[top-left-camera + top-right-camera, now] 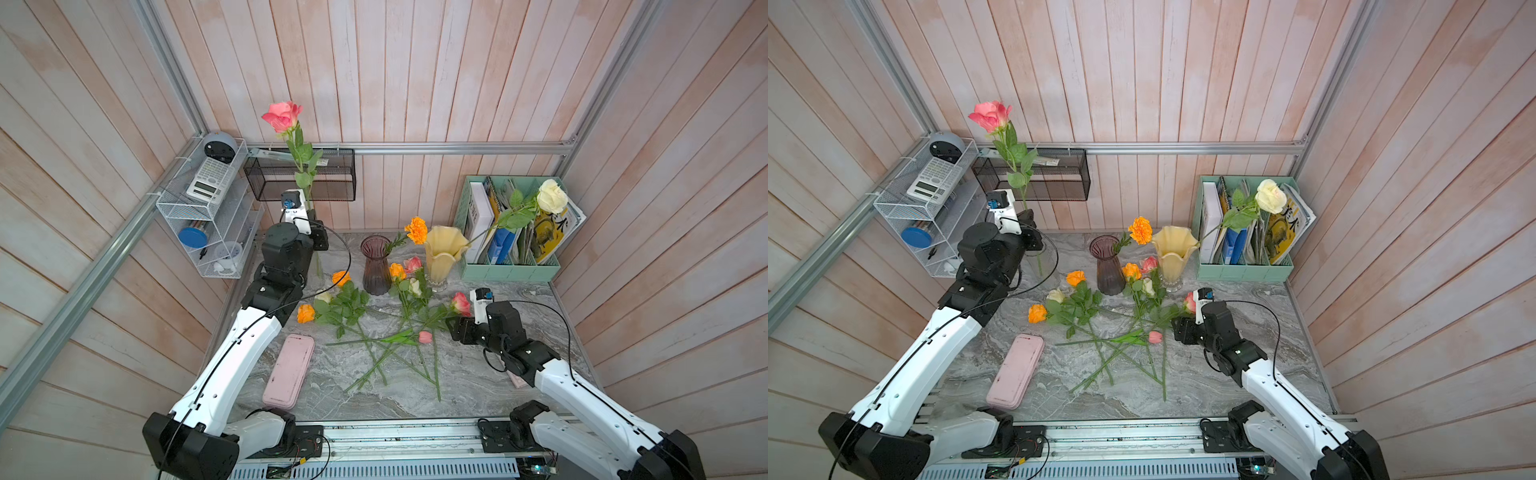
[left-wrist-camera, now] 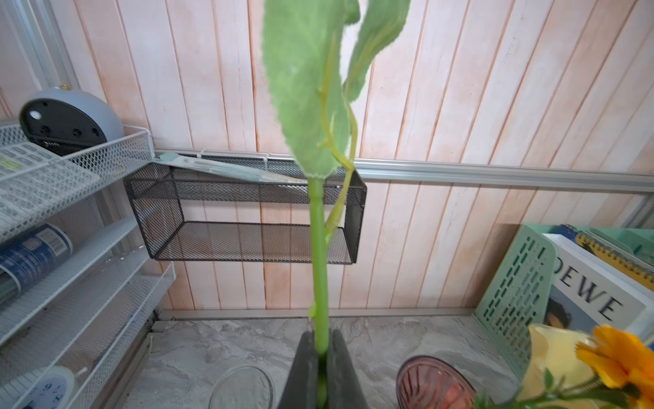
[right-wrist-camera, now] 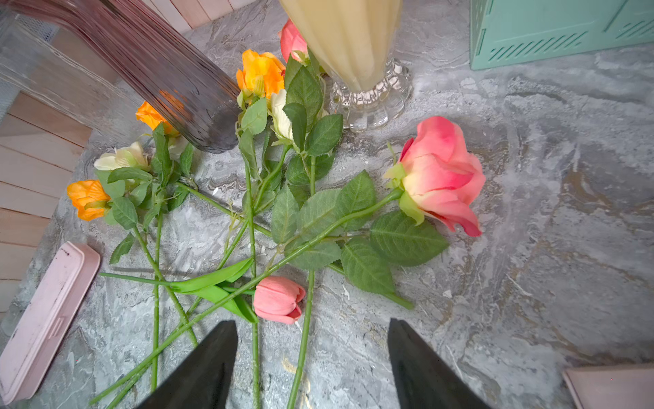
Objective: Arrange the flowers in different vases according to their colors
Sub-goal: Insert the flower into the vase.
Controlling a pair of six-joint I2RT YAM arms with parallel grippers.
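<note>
My left gripper brings the pink rose's stem down into the clear vase next and lets go, since the clear vase's open rim (image 2: 241, 390) is below the gripper.
My left gripper (image 1: 311, 211) (image 2: 321, 340) is shut on the green stem (image 2: 320, 262) of a pink rose (image 1: 282, 116), held upright at the back left. Its lower stem shows at the clear vase (image 1: 1040, 257) (image 2: 242, 387). The purple vase (image 1: 376, 266) holds an orange marigold (image 1: 417, 230). A cream rose (image 1: 552, 196) leans out of the yellow vase (image 1: 442, 253). Loose orange, cream and pink flowers (image 1: 374, 316) lie crossed on the table. My right gripper (image 1: 456, 328) (image 3: 313, 324) hovers open over their stems, near a pink tulip (image 3: 277, 299) and a pink rose (image 3: 442, 177).
A pink case (image 1: 289, 371) lies front left of the flowers. The mint file holder (image 1: 511, 266) stands back right. A black mesh basket (image 1: 299, 174) and a white wire shelf (image 1: 208, 212) hang on the walls. Another pink item (image 3: 608, 386) lies by the right arm.
</note>
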